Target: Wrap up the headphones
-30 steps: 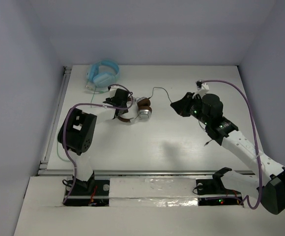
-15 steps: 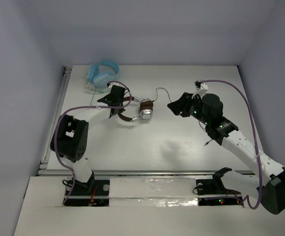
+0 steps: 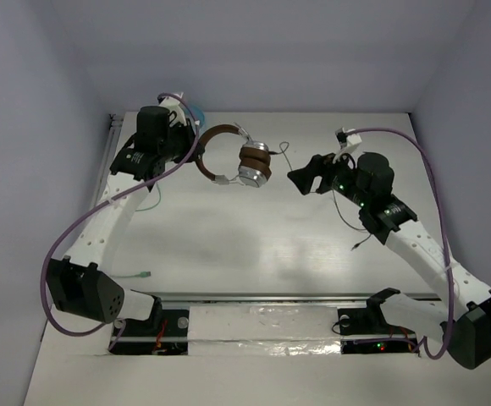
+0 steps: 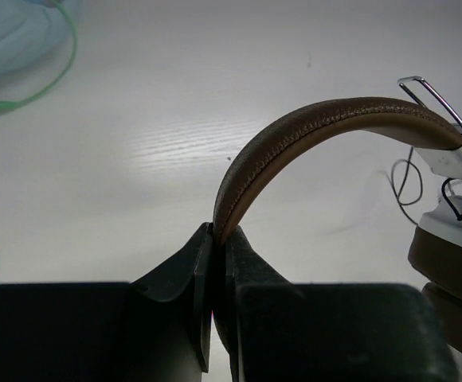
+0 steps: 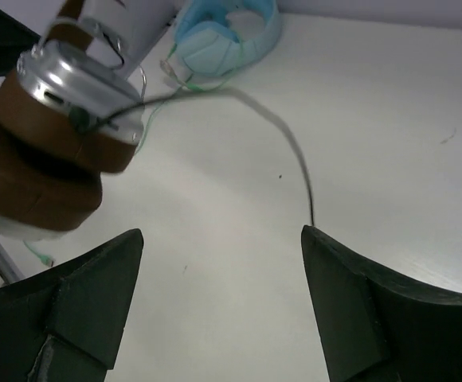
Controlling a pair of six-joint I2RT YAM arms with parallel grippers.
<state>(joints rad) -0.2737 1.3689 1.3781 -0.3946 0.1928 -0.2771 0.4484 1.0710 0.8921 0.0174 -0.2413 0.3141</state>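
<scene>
Next, my right gripper lowers slightly toward the earcups (image 5: 56,119), then closes on the cable, since the black cable (image 5: 295,151) is behind one fingertip.
My left gripper (image 4: 219,235) is shut on the brown leather headband (image 4: 311,119) of the headphones (image 3: 250,163), above the back left of the table (image 3: 254,245). The stacked silver and brown earcups (image 5: 56,119) hang to the right of that grip. A thin black cable (image 5: 295,151) leaves the upper earcup, curves down and disappears behind one fingertip of my right gripper (image 5: 221,239). That gripper (image 3: 299,179) is open just right of the earcups, with nothing between its fingers. The cable's free end (image 3: 360,245) lies under my right arm.
Light blue headphones (image 5: 231,32) sit at the back left corner, mostly hidden by my left arm in the top view. Their green cable (image 4: 32,95) trails down the left side to a plug (image 3: 141,273). White walls close in the table's sides and back.
My left gripper shut on the headband and lifted it straight up. My right gripper opened wide and stayed beside the cable.
</scene>
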